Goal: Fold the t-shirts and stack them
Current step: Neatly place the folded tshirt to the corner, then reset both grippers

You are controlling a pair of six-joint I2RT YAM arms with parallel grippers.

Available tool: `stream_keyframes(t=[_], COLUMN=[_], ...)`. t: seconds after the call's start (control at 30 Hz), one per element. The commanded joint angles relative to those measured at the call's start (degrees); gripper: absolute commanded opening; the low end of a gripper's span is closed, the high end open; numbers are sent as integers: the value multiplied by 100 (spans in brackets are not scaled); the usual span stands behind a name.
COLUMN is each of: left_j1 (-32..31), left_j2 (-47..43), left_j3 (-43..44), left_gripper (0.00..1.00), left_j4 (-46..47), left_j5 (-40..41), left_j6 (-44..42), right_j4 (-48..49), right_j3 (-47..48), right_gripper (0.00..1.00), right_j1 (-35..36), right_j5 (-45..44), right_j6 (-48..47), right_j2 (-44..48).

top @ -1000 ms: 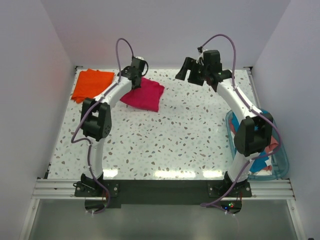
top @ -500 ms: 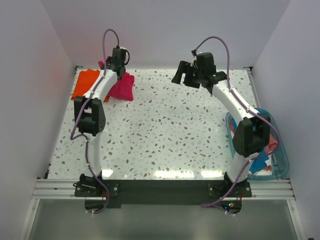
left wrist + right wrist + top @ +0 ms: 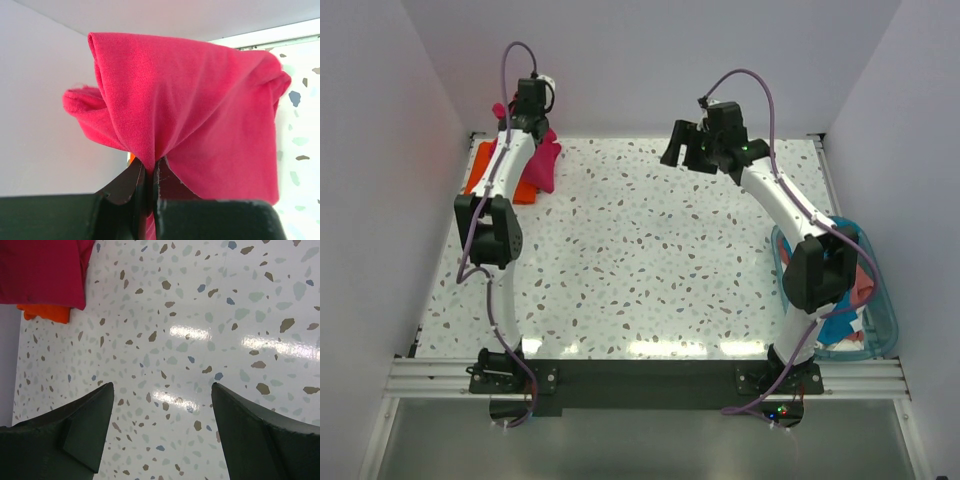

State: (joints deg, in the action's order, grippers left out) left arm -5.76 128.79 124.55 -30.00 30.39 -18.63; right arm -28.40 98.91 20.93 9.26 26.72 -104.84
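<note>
The left gripper should first move toward the side where the orange strip (image 3: 481,169) shows, to bring the magenta-red t-shirt (image 3: 542,165) over that strip, and then open.
My left gripper (image 3: 523,118) is shut on the folded magenta-red t-shirt (image 3: 542,165) and holds it up at the far left, over the bright orange t-shirt (image 3: 482,170) lying flat on the table. In the left wrist view the magenta-red shirt (image 3: 200,110) drapes from my left gripper (image 3: 150,172), pinched between the jaws. My right gripper (image 3: 682,145) is open and empty above the far middle of the table; its view (image 3: 161,390) shows bare table, with the magenta-red shirt (image 3: 42,270) and an orange edge (image 3: 47,313) at top left. Teal-blue (image 3: 840,325) and salmon-pink (image 3: 865,285) shirts lie in the tub.
The clear blue-rimmed tub (image 3: 892,320) stands at the right edge of the table beside the right arm. White walls enclose the speckled table (image 3: 650,260) on the left, back and right.
My left gripper has carried the magenta-red shirt leftward and up, from the table beside the orange shirt to over it. My right gripper has shifted slightly left.
</note>
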Motion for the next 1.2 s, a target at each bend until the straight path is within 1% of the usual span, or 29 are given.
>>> stream_keyframes(t=[0.0, 0.13, 0.37, 0.4, 0.43, 0.47, 0.5, 0.53, 0.57, 0.6, 0.63, 0.67, 0.7, 0.73, 0.77, 0.8, 0.87, 0.9, 0.93, 1.0, 1.03, 1.07, 1.1, 1.13, 1.17], left_j1=[119, 224, 522, 549, 576, 576, 576, 576, 576, 715, 734, 743, 734, 734, 725, 725, 699, 690, 673, 629, 629, 629, 481, 366, 287], left_j2=[-196, -171, 6, 23, 23, 14, 6, -3, -21, -99, -143, -187, -266, -310, -363, -546, -802, -1134, -1302, -1828, -1988, -2155, -2496, -2691, -2893], left_j3=[272, 105, 43, 17, -71, -132, -159, -116, -54, -2, 60, 104, 148, 314, 376, 377, 97, -105, -576, -1106, -1622, -1897, -2161, -2729, -3022], left_gripper=[0, 0, 1, 9, 19, 41, 50, 55, 63, 66, 70, 86, 93, 96, 100, 100, 100, 100, 100, 100, 100, 100, 100, 100, 100], left_j4=[345, 451, 749, 802, 890, 1117, 1206, 1250, 1233, 1181, 1137, 989, 891, 743, 463, 390, 372, 442, 529, 863, 1047, 1136, 1215, 1451, 1575], left_j5=[-156, -280, 11, 63, 385, 554, 703, 1088, 1248, 1285, 1215, 1180, 1127, 805, 575, 390, -268, -488, -743, -1016, -1270, -1394, -1483, -1718, -1808], left_j6=[-360, -360, -168, -106, -36, 8, 26, 87, 332, 473, 605, 841, 1000, 1185, 1552, 1756, 2352, 2529, 2705, 3189, 3356, 3697, 3839, 3945, 4103], right_j4=[-95, -113, -192, -201, -218, -227, -244, -314, -341, -367, -437, -473, -517, -535, -535, -526, -517, -508, -500, -473, -447, -421, -377, -333, -306], right_j3=[348, 383, 357, 357, 365, 365, 365, 383, 392, 374, 383, 392, 392, 340, 296, 243, 58, -90, -179, -415, -512, -609, -819, -943, -1057], right_gripper=[82, 82, 82, 82, 82, 82, 82, 82, 83, 83, 83, 84, 84, 85, 86, 86, 87, 89, 89, 89, 90, 90, 90, 91, 93], right_j1=[87, 131, 148, 148, 148, 148, 148, 175, 175, 183, 184, 192, 201, 210, 219, 236, 245, 254, 245, 254, 254, 254, 254, 254, 254], right_j5=[-196, -187, -231, -231, -240, -231, -231, -223, -231, -292, -302, -284, -310, -319, -337, -389, -486, -530, -626, -662, -671, -706, -723, -750, -793], right_j6=[-141, -149, -229, -246, -238, -237, -255, -281, -316, -334, -343, -360, -378, -378, -378, -378, -387, -396, -396, -387, -396, -370, -352, -352, -352], right_j2=[34, -63, -204, -221, -230, -230, -239, -248, -230, -204, -186, -169, -116, -64, -11, 68, 287, 367, 515, 657, 832, 912, 1008, 1105, 1306])
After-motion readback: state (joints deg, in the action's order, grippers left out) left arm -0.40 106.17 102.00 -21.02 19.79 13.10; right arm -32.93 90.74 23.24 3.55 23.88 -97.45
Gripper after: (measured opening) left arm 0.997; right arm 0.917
